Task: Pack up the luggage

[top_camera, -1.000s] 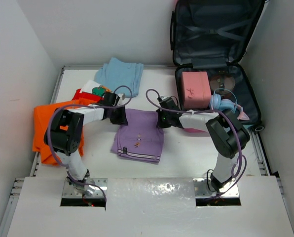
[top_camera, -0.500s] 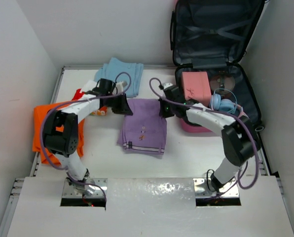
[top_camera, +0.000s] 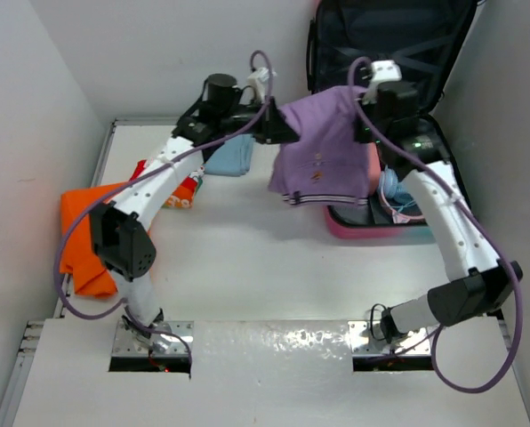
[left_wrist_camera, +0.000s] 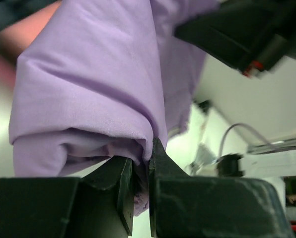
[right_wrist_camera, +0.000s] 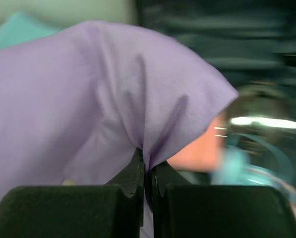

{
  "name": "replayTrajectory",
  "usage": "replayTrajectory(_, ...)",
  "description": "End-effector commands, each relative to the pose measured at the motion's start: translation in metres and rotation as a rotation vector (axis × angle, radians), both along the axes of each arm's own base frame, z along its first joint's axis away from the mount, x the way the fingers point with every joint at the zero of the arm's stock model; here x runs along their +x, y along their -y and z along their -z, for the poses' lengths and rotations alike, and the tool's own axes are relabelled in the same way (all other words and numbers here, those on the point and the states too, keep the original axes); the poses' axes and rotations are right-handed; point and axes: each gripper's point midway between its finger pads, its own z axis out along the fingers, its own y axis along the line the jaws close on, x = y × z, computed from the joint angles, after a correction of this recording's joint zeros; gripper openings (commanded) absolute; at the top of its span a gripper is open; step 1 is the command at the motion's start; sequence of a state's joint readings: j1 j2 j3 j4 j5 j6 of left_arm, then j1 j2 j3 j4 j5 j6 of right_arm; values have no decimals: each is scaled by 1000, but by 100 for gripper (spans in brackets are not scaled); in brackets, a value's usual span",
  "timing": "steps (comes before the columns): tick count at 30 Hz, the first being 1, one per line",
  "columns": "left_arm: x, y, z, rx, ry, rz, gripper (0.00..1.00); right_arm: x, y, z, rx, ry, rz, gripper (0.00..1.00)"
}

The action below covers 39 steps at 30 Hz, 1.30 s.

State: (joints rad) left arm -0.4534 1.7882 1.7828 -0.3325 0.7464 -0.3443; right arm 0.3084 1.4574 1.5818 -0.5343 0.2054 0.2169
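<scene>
The left gripper moves right in the top view and down just inside the base's edge next, since much of the purple garment (top_camera: 323,151) hangs outside the luggage's base.
The luggage (top_camera: 407,44) lies open at the back right, its dark lined lid leaning on the wall and its pink-edged base (top_camera: 381,222) on the table. Both grippers hold a folded purple garment (top_camera: 323,151) in the air over the base's left edge. My left gripper (top_camera: 278,127) is shut on the garment's left corner, my right gripper (top_camera: 365,120) on its right corner. Each wrist view shows purple cloth (left_wrist_camera: 88,89) (right_wrist_camera: 73,99) pinched between the jaws of the left gripper (left_wrist_camera: 142,158) and the right gripper (right_wrist_camera: 147,161). Blue headphones (top_camera: 397,189) lie in the base.
A light blue garment (top_camera: 229,156) lies at the back, partly under the left arm. An orange garment (top_camera: 83,231) hangs over the table's left edge, with a red and white item (top_camera: 180,191) beside it. Walls close in the back and both sides.
The left gripper closed on the purple garment. Both arms lifted it off the middle of the table and carried it back and right, up over the luggage's base.
</scene>
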Motion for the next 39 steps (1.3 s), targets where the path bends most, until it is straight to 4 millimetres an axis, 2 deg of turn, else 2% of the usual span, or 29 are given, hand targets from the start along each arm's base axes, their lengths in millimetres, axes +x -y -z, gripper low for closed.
replayTrajectory(1, -28, 71, -33, -172, -50, 171, 0, -13, 77, -45, -101, 63, 179, 0)
replayTrajectory(2, -30, 83, -37, -204, -62, 185, 0, -15, 92, -48, -110, 66, 209, 0)
replayTrajectory(3, -31, 101, -30, -231, -87, 207, 0, -17, 119, -48, -136, 61, 267, 0)
replayTrajectory(5, -24, 120, -38, -307, -102, 210, 0, -14, 148, -43, -182, 39, 325, 0)
replayTrajectory(6, -14, 134, -31, -317, -104, 211, 0, -14, 174, -42, -196, 31, 389, 0)
replayTrajectory(7, -9, 147, -30, -324, -95, 197, 0, -2, 184, -31, -212, 5, 413, 0)
replayTrajectory(8, -3, 156, -27, -330, -89, 191, 0, 3, 197, -27, -243, -6, 453, 0)
replayTrajectory(9, 10, 172, -21, -344, -80, 175, 0, 10, 208, -34, -259, 6, 484, 0)
replayTrajectory(10, 16, 179, -17, -358, -101, 164, 0, 28, 214, -20, -284, -29, 501, 0)
replayTrajectory(11, 22, 185, -16, -380, -85, 160, 0, 36, 222, -18, -332, -47, 508, 0)
replayTrajectory(12, 32, 192, -4, -385, -84, 140, 0, 44, 231, -36, -355, -16, 555, 0)
replayTrajectory(13, 45, 194, 1, -386, -52, 91, 0, 60, 237, -9, -378, -92, 558, 0)
replayTrajectory(14, 51, 195, 11, -363, -55, 61, 0, 68, 240, -2, -389, -118, 557, 0)
replayTrajectory(15, 59, 195, 26, -334, -52, 34, 0, 73, 244, -18, -398, -96, 592, 0)
replayTrajectory(16, 67, 194, 41, -285, -35, -4, 0, 80, 242, -13, -397, -98, 590, 0)
replayTrajectory(19, 85, 187, 70, -194, 8, -95, 0, 77, 245, -15, -377, -77, 632, 0)
replayTrajectory(22, 101, 179, 80, -147, 47, -151, 0, 67, 239, -3, -334, -106, 627, 0)
replayTrajectory(23, 104, 177, 79, -142, 66, -160, 0, 57, 235, 15, -327, -142, 615, 0)
replayTrajectory(25, 109, 176, 79, -130, 106, -175, 0, 55, 232, 25, -328, -113, 624, 0)
replayTrajectory(26, 111, 175, 85, -128, 101, -174, 0, 49, 232, 46, -345, -149, 621, 0)
replayTrajectory(29, 110, 177, 104, -105, 73, -166, 0, 49, 246, 52, -416, -180, 671, 0)
replayTrajectory(30, 111, 176, 110, -90, 79, -168, 0, 52, 247, 62, -436, -209, 670, 0)
replayTrajectory(33, 118, 171, 125, -47, 97, -205, 0, 58, 253, 65, -486, -226, 667, 1)
replayTrajectory(34, 122, 169, 126, -39, 107, -221, 4, 59, 253, 65, -494, -227, 666, 8)
replayTrajectory(35, 125, 167, 128, -31, 115, -236, 11, 62, 253, 62, -493, -221, 661, 21)
replayTrajectory(36, 129, 164, 129, -19, 125, -256, 28, 62, 253, 64, -500, -236, 652, 29)
replayTrajectory(37, 131, 163, 127, -18, 132, -260, 35, 66, 252, 61, -500, -233, 647, 42)
replayTrajectory(38, 131, 162, 126, -11, 142, -262, 45, 67, 250, 64, -501, -252, 628, 69)
replayTrajectory(39, 131, 161, 124, -8, 146, -262, 47, 68, 250, 67, -506, -265, 622, 80)
